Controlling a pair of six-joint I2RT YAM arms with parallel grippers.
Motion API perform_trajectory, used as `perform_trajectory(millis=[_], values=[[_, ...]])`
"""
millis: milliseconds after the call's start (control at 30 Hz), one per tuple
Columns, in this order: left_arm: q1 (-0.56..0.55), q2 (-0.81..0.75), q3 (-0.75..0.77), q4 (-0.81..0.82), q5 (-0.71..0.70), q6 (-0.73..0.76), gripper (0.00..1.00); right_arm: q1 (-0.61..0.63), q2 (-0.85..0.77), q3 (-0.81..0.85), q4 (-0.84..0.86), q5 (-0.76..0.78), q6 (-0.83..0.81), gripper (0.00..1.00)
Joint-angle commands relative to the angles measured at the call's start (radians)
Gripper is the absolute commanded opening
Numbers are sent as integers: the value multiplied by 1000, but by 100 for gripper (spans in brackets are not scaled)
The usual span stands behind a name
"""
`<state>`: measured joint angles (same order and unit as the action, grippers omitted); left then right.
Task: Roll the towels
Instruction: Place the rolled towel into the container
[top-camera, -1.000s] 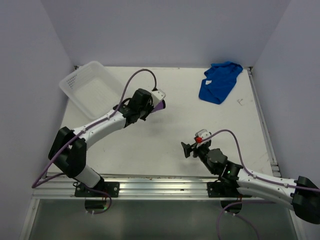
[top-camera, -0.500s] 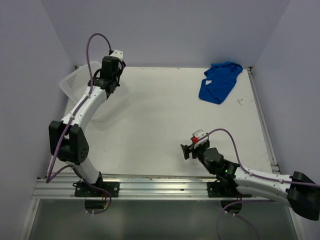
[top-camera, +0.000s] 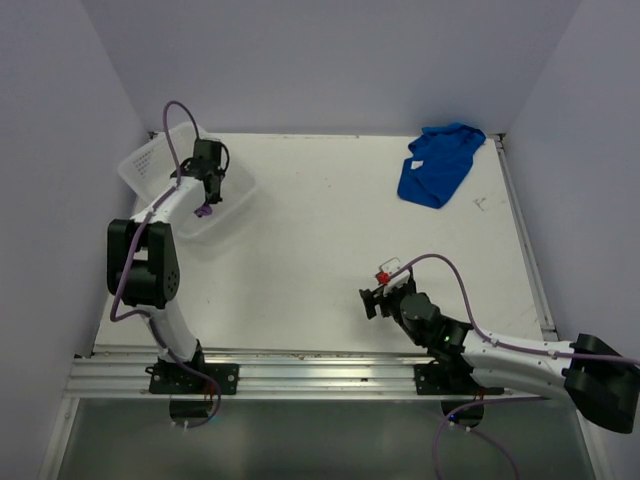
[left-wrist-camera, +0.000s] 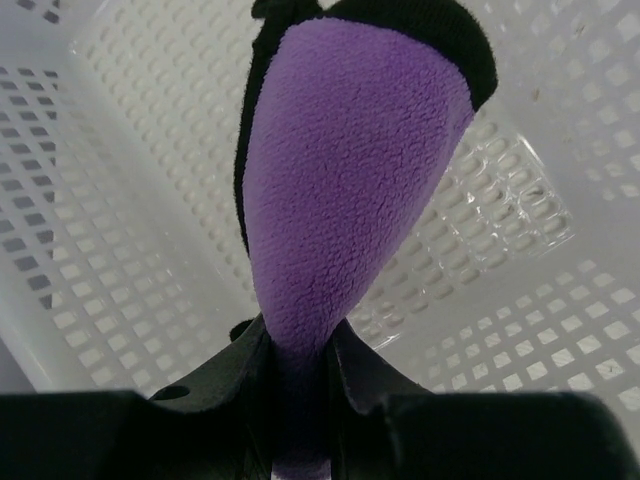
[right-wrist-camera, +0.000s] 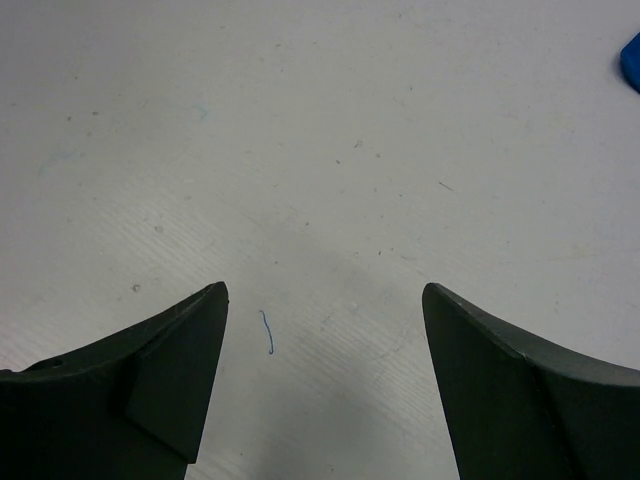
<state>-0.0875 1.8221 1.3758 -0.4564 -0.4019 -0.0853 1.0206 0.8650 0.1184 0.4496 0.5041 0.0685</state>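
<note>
Next I will lower the rolled purple towel (top-camera: 204, 211) with my left gripper farther toward the white basket's bottom before opening.
My left gripper (top-camera: 208, 195) is shut on the rolled purple towel (left-wrist-camera: 340, 190) and holds it over the inside of the white basket (top-camera: 150, 170). In the top view only a small bit of the purple towel (top-camera: 204, 211) shows under the fingers. The royal blue towel (top-camera: 437, 163) lies crumpled and loose at the far right of the table; its corner shows at the right wrist view's top right edge (right-wrist-camera: 633, 60). My right gripper (top-camera: 372, 301) is open and empty, low over the bare table near the front.
The white perforated basket (left-wrist-camera: 520, 160) stands at the far left corner. The table's (top-camera: 330, 250) right edge has a metal rail (top-camera: 525, 250). A small blue thread (right-wrist-camera: 266, 332) lies on the table between my right fingers.
My left arm has swung from the table's middle to the far left and lowered the purple towel into the basket. My right gripper has shifted slightly.
</note>
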Motion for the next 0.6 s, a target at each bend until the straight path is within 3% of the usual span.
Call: perform_trajectory(millis=[0, 400, 500, 567], values=[[9, 14, -61, 38, 6, -39, 0, 1, 12, 38, 50, -1, 7, 82], [29, 83, -60, 64, 58, -44, 0, 1, 26, 41, 54, 8, 4, 82], [29, 74, -63, 64, 52, -44, 13, 1, 32, 44, 55, 5, 2, 82], [31, 66, -67, 70, 49, -41, 16, 3, 37, 46, 55, 4, -1, 82]])
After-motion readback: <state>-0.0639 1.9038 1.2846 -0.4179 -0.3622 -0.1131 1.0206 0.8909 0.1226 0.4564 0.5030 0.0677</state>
